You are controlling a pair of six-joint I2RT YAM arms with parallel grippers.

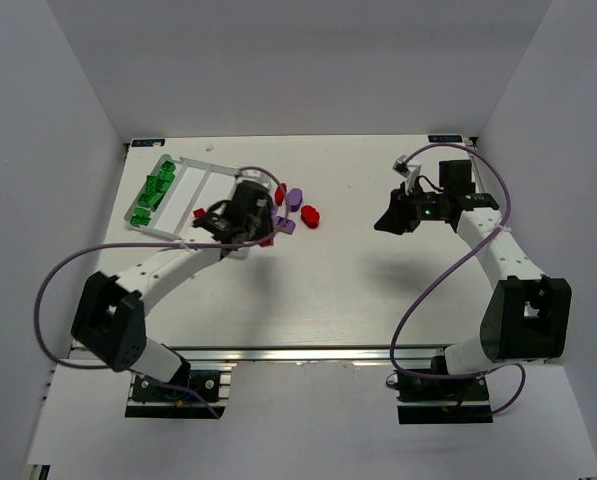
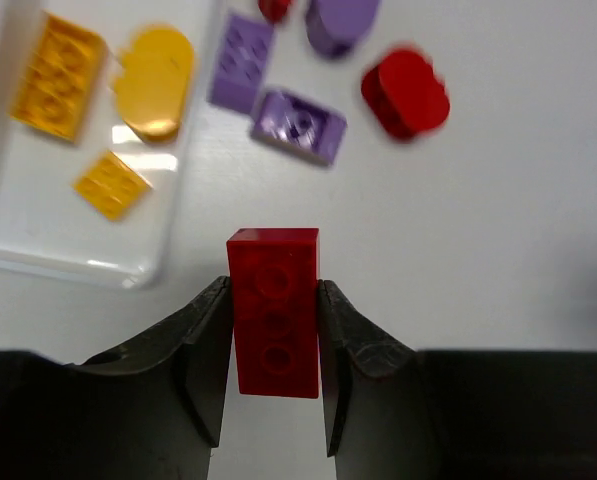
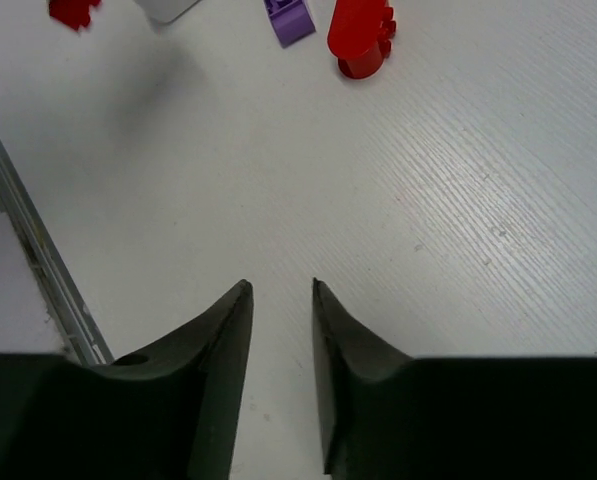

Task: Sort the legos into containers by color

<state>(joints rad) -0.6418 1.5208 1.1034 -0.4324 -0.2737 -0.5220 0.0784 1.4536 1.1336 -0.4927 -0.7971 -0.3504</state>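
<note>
The robot should next move the matching brick in its left gripper to the left in the top view, over a middle tray section with a red lego [image 1: 209,197], and release the brick there.
My left gripper [image 1: 240,215] is shut on a red studded brick [image 2: 273,260], which shows between its jaws in the left wrist view [image 2: 273,300], just off the white tray's [image 1: 193,160] right corner. Green legos [image 1: 150,193] fill the tray's far-left compartment, and a red one [image 1: 199,213] lies in a middle compartment. Three yellow legos [image 2: 155,80] lie in the compartment near the gripper. Loose on the table are purple bricks [image 2: 300,125], a purple oval [image 1: 295,197] and a red oval [image 1: 310,215]. My right gripper [image 1: 390,222] is open and empty [image 3: 281,290], well right of the pile.
The tray's near wall [image 2: 78,265] lies just left of the held brick. The table's metal rail [image 3: 28,250] runs along the left of the right wrist view. The red oval [image 3: 360,35] and a purple brick [image 3: 290,20] lie far ahead of the right gripper.
</note>
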